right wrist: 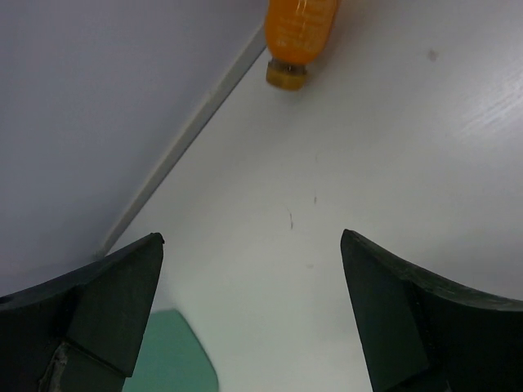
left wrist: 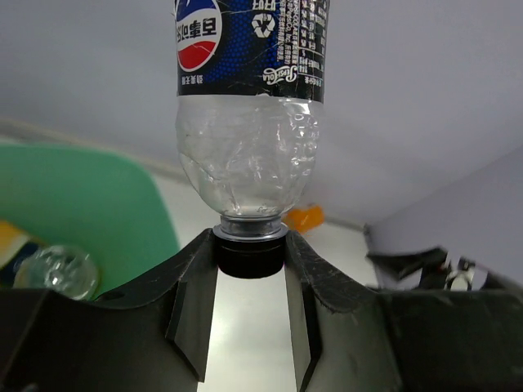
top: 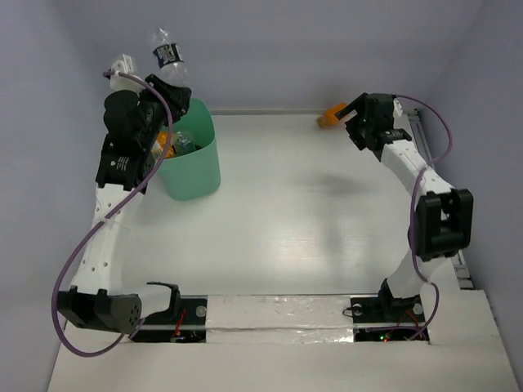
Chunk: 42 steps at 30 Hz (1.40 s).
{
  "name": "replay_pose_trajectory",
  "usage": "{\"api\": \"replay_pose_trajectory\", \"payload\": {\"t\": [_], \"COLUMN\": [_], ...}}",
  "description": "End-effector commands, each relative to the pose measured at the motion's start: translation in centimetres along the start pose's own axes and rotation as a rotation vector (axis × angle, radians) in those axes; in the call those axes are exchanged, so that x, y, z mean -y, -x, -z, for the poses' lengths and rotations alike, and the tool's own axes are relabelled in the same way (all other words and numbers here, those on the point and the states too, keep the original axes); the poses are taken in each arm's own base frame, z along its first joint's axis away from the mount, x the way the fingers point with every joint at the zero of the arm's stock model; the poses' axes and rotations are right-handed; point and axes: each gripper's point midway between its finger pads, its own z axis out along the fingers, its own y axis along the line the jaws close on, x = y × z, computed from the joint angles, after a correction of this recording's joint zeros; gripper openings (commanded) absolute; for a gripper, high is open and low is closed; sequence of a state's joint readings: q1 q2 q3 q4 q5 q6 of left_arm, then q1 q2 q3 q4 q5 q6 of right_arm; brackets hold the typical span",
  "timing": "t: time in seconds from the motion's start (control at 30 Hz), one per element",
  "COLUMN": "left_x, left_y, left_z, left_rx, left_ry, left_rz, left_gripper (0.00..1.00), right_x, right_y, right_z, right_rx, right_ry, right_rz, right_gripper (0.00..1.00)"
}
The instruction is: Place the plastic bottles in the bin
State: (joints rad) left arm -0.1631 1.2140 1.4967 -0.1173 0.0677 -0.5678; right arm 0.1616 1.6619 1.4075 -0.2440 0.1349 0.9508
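My left gripper is above and ahead of the bin's empty side by the clear bottle (top: 199, 131) (left wrist: 124, 233), so I'll bring it down and back and release the dark cap there.
My left gripper (top: 173, 82) is shut on the dark cap of a clear bottle (top: 166, 51) with a blue label and holds it upside-down, raised above the far rim of the mint-green bin (top: 196, 167). In the left wrist view the cap sits between my fingertips (left wrist: 250, 245) and the clear bottle (left wrist: 249, 147) rises above. The bin (left wrist: 73, 204) holds a clear bottle (left wrist: 57, 272) and orange ones (top: 166, 145). My right gripper (top: 351, 110) is open and empty, just right of an orange bottle (top: 331, 116) lying by the back wall, which also shows in the right wrist view (right wrist: 299, 33).
The bin stands at the back left of the white table (top: 302, 212). Walls close in the back and both sides. A corner of the bin (right wrist: 167, 355) shows low in the right wrist view.
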Motion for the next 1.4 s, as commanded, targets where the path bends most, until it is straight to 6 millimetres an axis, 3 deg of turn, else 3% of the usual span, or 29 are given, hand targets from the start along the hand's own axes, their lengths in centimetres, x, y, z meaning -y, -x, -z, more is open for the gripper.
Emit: {"api": "replay_pose_trajectory", "payload": {"t": [0.0,0.1,0.17,0.2,0.23,0.3,0.43,0.57,0.83,0.93,1.03,1.07,1.17,1.33,1.37], "left_x": [-1.4,-3.4,-4.7,-5.1,-5.5,-6.4,-7.3,-7.9,-9.5,-10.6,-11.3,-11.4,-11.5,-11.1,-11.0], "left_y": [-2.3,-2.5,-2.8,-3.2,-3.3,-4.1,-5.9,-7.8,-11.3,-12.5,-12.7,-12.5,-12.4,-11.8,-11.8], "left_z": [0.3,0.4,0.3,0.2,0.2,0.2,0.5,1.1,3.3,3.8,4.3,4.3,4.5,4.7,4.8], "left_rx": [-0.094,-0.118,-0.132,-0.150,-0.156,-0.184,-0.246,-0.312,-0.413,-0.439,-0.441,-0.437,-0.438,-0.429,-0.428], "left_ry": [-0.024,-0.008,0.013,0.014,0.018,0.027,0.037,0.047,0.106,0.143,0.181,0.189,0.201,0.195,0.194], "left_rz": [0.025,0.046,0.056,0.064,0.070,0.088,0.119,0.143,0.181,0.178,0.161,0.157,0.150,0.139,0.141], "left_gripper": [0.00,0.00,0.00,0.00,0.00,0.00,0.00,0.00,0.00,0.12,0.34,0.47,0.66,0.70,0.70], "right_x": [-1.0,-1.7,-1.0,-1.9,-0.5,-1.1,0.3,0.0,1.9,1.7,1.6,2.2,2.1,2.6,2.4], "right_y": [2.5,2.9,2.6,3.1,2.6,3.0,2.3,2.4,2.6,3.5,3.9,3.5,3.5,3.1,4.0], "right_z": [-3.6,-5.3,-7.2,-7.6,-9.0,-9.9,-13.0,-14.5,-18.0,-18.6,-19.3,-20.0,-20.4,-21.4,-21.4], "right_rx": [0.036,0.019,0.006,0.014,-0.001,0.001,-0.014,-0.011,-0.013,0.000,0.011,0.007,0.001,0.000,0.016], "right_ry": [-0.007,-0.009,-0.032,-0.015,-0.056,-0.054,-0.088,-0.088,-0.101,-0.097,-0.094,-0.108,-0.115,-0.125,-0.113], "right_rz": [-0.096,-0.150,-0.179,-0.192,-0.197,-0.206,-0.219,-0.230,-0.293,-0.289,-0.271,-0.265,-0.268,-0.284,-0.293], "right_gripper": [0.95,0.95,0.95,0.96,0.96,0.96,0.97,0.97,0.99,1.00,1.00,1.00,1.00,1.00,1.00]}}
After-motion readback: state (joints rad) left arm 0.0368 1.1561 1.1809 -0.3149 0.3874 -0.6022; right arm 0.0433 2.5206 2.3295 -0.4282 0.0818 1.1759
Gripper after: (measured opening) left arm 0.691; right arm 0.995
